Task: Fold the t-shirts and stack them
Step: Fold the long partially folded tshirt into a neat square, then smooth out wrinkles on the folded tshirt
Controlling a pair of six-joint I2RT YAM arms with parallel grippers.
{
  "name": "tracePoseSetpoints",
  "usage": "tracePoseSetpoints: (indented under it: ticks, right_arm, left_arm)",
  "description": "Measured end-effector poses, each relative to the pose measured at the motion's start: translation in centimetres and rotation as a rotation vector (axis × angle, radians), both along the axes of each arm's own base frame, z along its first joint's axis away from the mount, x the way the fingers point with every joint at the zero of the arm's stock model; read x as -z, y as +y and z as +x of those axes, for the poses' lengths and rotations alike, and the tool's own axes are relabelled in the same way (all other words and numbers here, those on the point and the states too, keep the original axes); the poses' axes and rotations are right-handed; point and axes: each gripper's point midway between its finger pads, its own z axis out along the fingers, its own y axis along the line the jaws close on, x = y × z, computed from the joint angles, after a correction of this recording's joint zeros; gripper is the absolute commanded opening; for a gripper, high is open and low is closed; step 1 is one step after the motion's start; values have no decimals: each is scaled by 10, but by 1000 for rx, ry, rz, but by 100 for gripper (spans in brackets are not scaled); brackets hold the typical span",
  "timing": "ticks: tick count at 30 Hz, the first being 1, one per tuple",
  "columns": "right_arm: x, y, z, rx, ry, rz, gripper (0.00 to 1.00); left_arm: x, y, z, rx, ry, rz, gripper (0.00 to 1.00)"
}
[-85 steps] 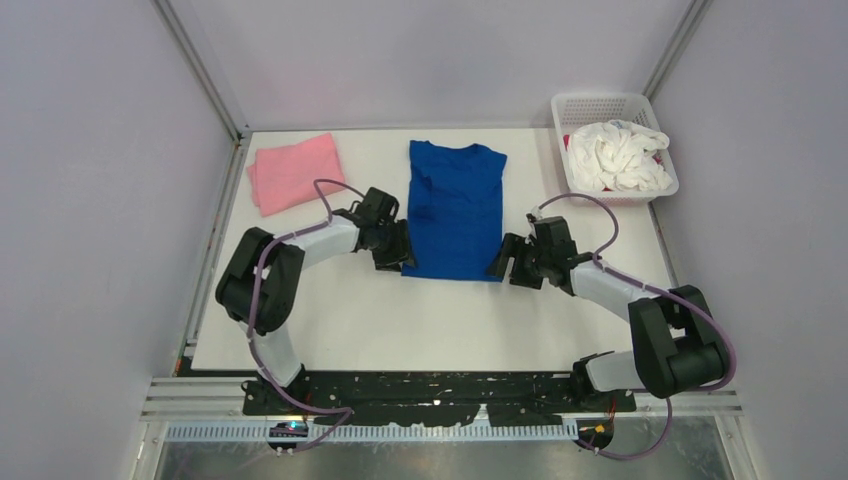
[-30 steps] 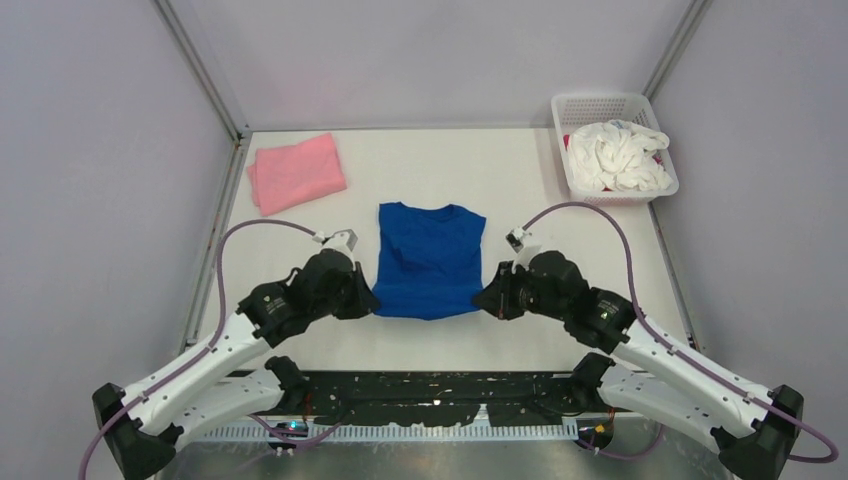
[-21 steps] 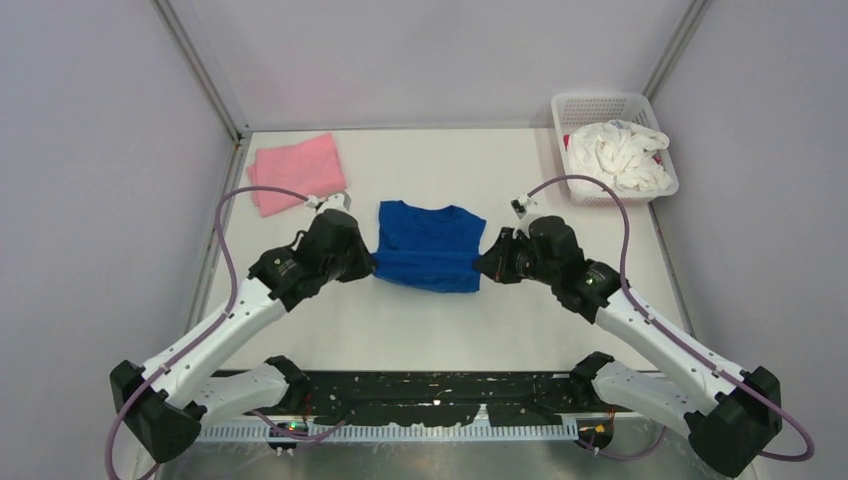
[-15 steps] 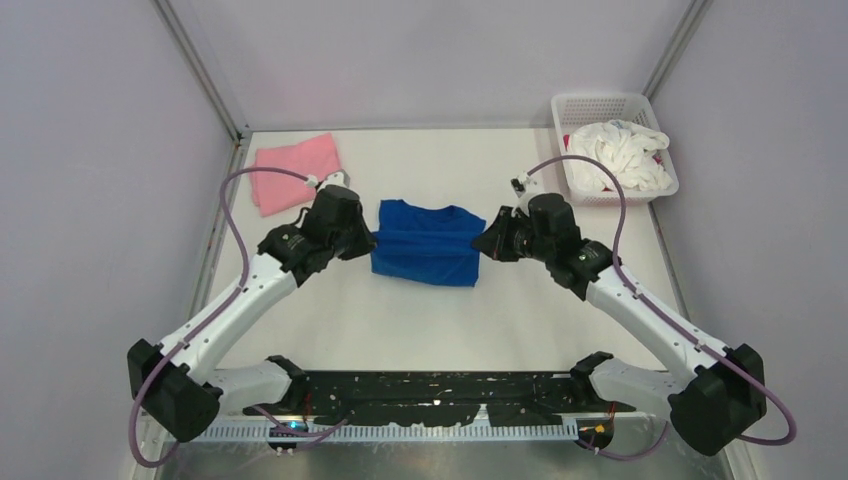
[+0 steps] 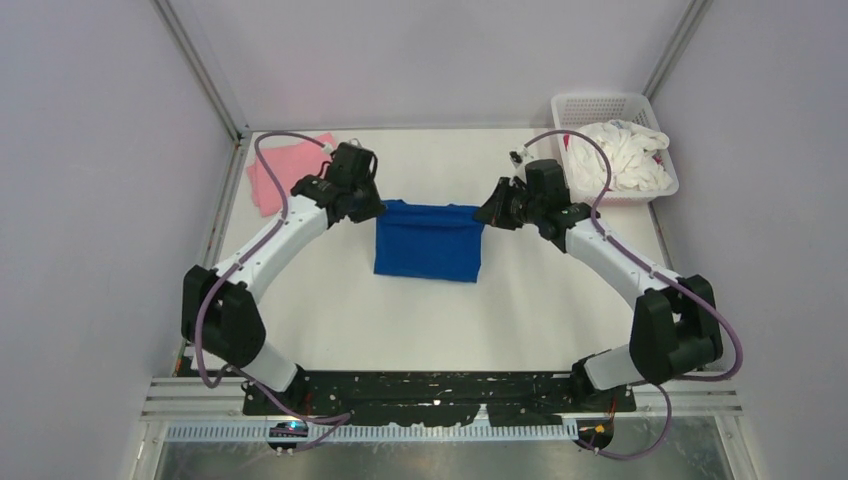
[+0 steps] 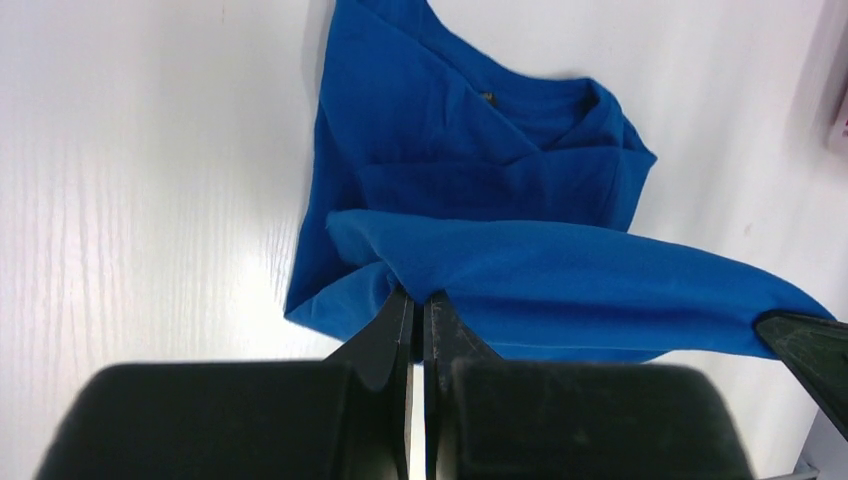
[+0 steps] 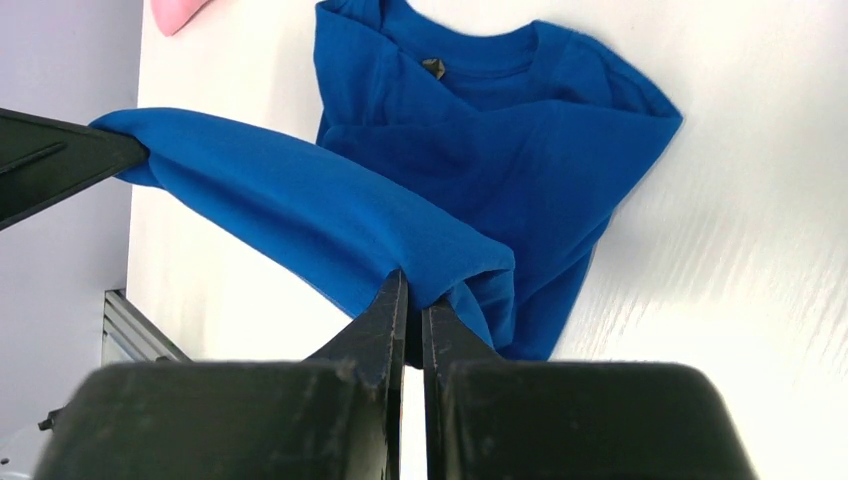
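Observation:
The t-shirt's collar end lies flat below my right gripper and outward of it, so my right gripper will move down and outward and let go of the t-shirt's hem corner over that end.
The royal blue t-shirt lies mid-table, its collar end flat on the table. Its hem edge is lifted and stretched in a band over the collar end, between the two grippers. My left gripper is shut on the left corner of that edge. My right gripper is shut on the right corner. No print shows on the cloth. The folded light pink t-shirt lies at the back left, partly behind my left arm, and its corner shows in the right wrist view.
A white mesh basket holding bunched white cloth stands at the back right, just behind my right arm. A metal frame rail runs along the table's left edge.
Both grippers have carried the blue shirt's near edge up and away toward the collar, doubling the shirt over itself. Both arms are now stretched out farther across the table.

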Motion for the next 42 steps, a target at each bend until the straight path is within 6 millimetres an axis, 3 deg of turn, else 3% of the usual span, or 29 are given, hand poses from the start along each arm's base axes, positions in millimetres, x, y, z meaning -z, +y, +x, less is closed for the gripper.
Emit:
tracePoseSetpoints:
  ticks: [9, 16, 17, 19, 20, 22, 23, 24, 25, 26, 31, 36, 40, 42]
  right_arm:
    - [27, 5, 53, 8, 51, -22, 5]
    - [57, 7, 86, 32, 96, -43, 7]
    - [62, 6, 90, 37, 103, -46, 15]
    - [73, 5, 98, 45, 122, -52, 28]
    - [78, 5, 101, 49, 132, -54, 42]
    - [86, 3, 109, 62, 145, -56, 62]
    - [88, 1, 113, 71, 149, -56, 66]
    - [89, 0, 116, 78, 151, -56, 79]
    - [88, 0, 118, 81, 150, -56, 85]
    - [85, -2, 119, 79, 148, -61, 100]
    - [68, -1, 121, 59, 113, -48, 95]
    - [47, 12, 92, -23, 87, 25, 95]
    - [35, 32, 84, -95, 70, 100, 95]
    - [34, 40, 84, -116, 70, 128, 95]
  left_arm:
    - [32, 0, 55, -25, 73, 21, 0]
    - [60, -1, 86, -38, 132, 20, 3]
    - [63, -1, 89, -39, 139, 21, 10]
    - [68, -3, 97, -37, 154, 23, 36]
    - [70, -4, 100, -35, 157, 24, 52]
    - [74, -5, 107, -24, 166, 31, 72]
    - [74, -6, 109, -20, 167, 31, 85]
    - [74, -6, 111, -16, 168, 30, 91]
    - [73, -5, 112, -15, 168, 29, 97]
    - [72, -4, 112, -16, 168, 27, 99]
    - [67, -9, 103, 13, 160, -21, 100]
    - [55, -25, 83, 90, 143, -129, 100]
    - [46, -42, 89, 149, 117, -203, 100]
    - [45, -52, 101, 175, 112, -233, 100]
